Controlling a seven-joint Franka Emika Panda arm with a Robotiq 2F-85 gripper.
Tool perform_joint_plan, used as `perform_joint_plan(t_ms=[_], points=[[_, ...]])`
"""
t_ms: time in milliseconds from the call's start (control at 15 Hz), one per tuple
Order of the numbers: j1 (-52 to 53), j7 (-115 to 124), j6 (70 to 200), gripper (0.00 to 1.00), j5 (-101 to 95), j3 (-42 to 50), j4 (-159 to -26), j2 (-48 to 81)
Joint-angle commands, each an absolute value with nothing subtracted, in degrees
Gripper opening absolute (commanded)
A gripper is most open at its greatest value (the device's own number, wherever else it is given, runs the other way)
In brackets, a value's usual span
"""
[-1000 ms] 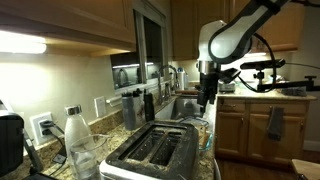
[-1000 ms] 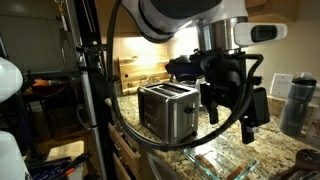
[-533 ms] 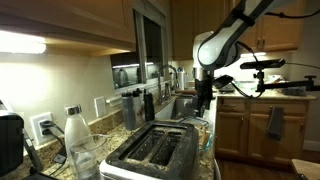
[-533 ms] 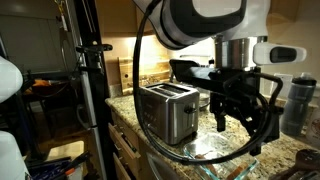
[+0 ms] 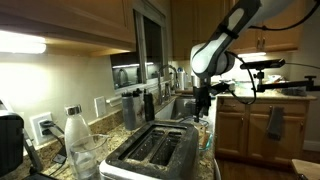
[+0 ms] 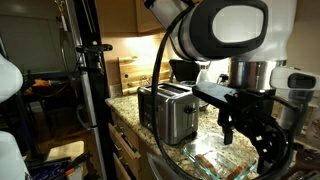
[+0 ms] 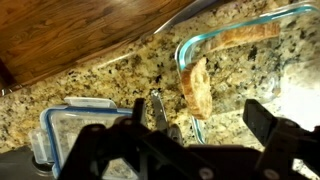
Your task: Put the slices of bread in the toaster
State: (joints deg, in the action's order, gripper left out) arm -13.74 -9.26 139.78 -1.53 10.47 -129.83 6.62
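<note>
The nearer slice lies below my gripper, between its open fingers. Next I need to lower my gripper toward the glass dish and close its fingers across that slice.
The silver toaster stands on the granite counter in both exterior views, and its long dark slots look empty. Two tan slices of bread lie in a clear glass dish. One slice lies near the dish's left end and the other slice lies along its far rim. My gripper hangs open and empty just above the dish, with the nearer slice between its fingers' line. It shows beyond the toaster in an exterior view and beside it, over the dish, in the other.
A clear glass bottle with a silver cap stands beside the toaster. A lidded plastic container with a blue rim and a metal utensil lie on the counter next to the dish. A dark bottle stands at the back. Wooden cabinets run along the counter edge.
The arm has lowered over the glass dish. The gripper has stayed open.
</note>
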Motion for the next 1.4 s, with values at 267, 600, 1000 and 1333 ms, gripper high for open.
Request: perform_joint_plan(t_ms=[267, 600, 1000, 1333], points=[[-14.8, -13.0, 138.1, 1.0, 2.7, 10.7, -126.0, 11.9], [-15.4, -13.4, 138.0, 1.0, 3.7, 10.4, -124.7, 14.2], [-15.7, -13.9, 138.1, 0.72, 4.5, 10.1, -123.7, 15.9], [-15.7, -14.2, 138.0, 0.39, 4.5, 10.1, -123.2, 16.1]])
